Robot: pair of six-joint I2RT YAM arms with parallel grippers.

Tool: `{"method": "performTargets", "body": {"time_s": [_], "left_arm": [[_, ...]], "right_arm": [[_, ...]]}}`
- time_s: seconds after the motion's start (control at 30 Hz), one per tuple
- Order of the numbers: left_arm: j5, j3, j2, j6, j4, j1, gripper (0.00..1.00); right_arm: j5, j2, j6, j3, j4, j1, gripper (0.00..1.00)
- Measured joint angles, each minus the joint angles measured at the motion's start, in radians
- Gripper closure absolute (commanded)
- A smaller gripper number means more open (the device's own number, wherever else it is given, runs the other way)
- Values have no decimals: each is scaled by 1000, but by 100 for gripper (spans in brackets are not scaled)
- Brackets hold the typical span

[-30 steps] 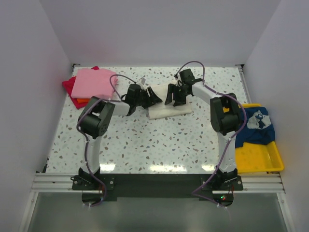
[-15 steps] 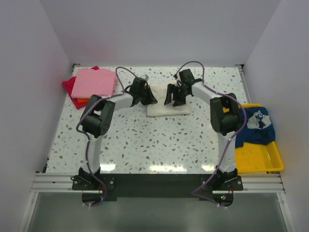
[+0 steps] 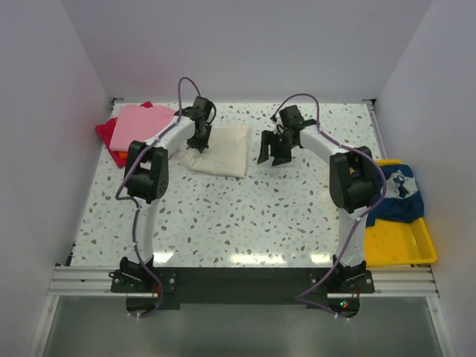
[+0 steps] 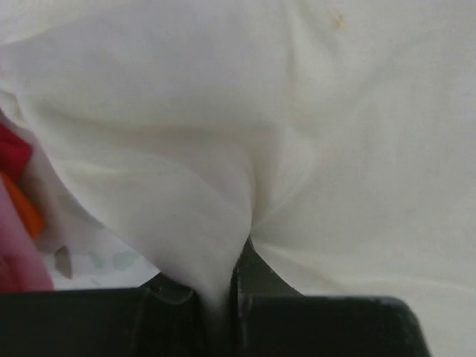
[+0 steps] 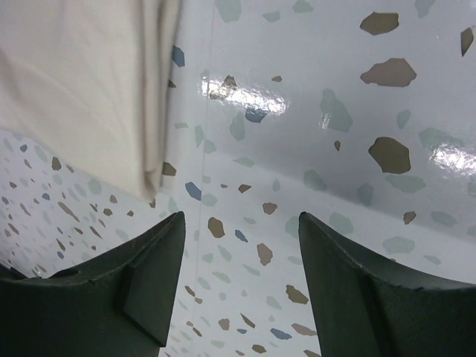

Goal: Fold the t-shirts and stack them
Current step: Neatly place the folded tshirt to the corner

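Observation:
I need to lift the folded cream shirt with my left gripper next, to the left in the top view over the pink t-shirt (image 3: 143, 126) (image 4: 24, 256), and let go of it.
The folded cream t-shirt (image 3: 222, 151) lies at the back middle of the table, beside the stack at the back left: a pink t-shirt (image 3: 143, 126) on top of a red one (image 3: 104, 132) and an orange one (image 3: 123, 157). My left gripper (image 3: 199, 139) is shut on the cream shirt's left edge; in the left wrist view the cream cloth (image 4: 245, 126) is pinched between the jaws (image 4: 219, 294). My right gripper (image 3: 273, 154) is open and empty just right of the shirt; its wrist view (image 5: 242, 223) shows bare table, with the cream shirt's edge (image 5: 82, 89) at the upper left. The navy t-shirt (image 3: 394, 195) lies crumpled on the tray.
A yellow plastic tray (image 3: 394, 244) sits at the right edge of the table. White walls close in the back and both sides. The speckled tabletop (image 3: 245, 216) lies in front of the shirts. Red (image 4: 13, 149), orange (image 4: 26, 210) and pink (image 4: 18, 260) cloth show at the left wrist view's left edge.
My left gripper has pulled the cream shirt to the left, towards the pink stack. The right gripper stayed about where it was and is now off the shirt.

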Motion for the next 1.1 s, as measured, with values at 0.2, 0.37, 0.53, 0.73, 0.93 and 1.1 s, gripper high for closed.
{"method": "performTargets", "body": {"time_s": [0.2,0.37,0.53,0.73,0.93,1.1], "left_arm": [[-174,0,-5,122,-66,-6,100],[-289,31,-16,208,-79,-9,100],[-366,79,-35,291,-77,-9,100],[-416,147,-45,366,-72,-8,100],[-433,239,-46,387,-79,12,100],[-435,260,-81,400,-81,46,100]], "right_arm": [[0,-2,0,-24,-6,-1,34],[-2,-3,-3,-41,-8,-1,34],[-4,-4,-3,-57,-10,-1,34],[-5,-6,-4,-62,-11,-1,34],[-6,-23,-4,-84,-10,-1,34],[-10,-28,-4,-102,-10,-1,34]]}}
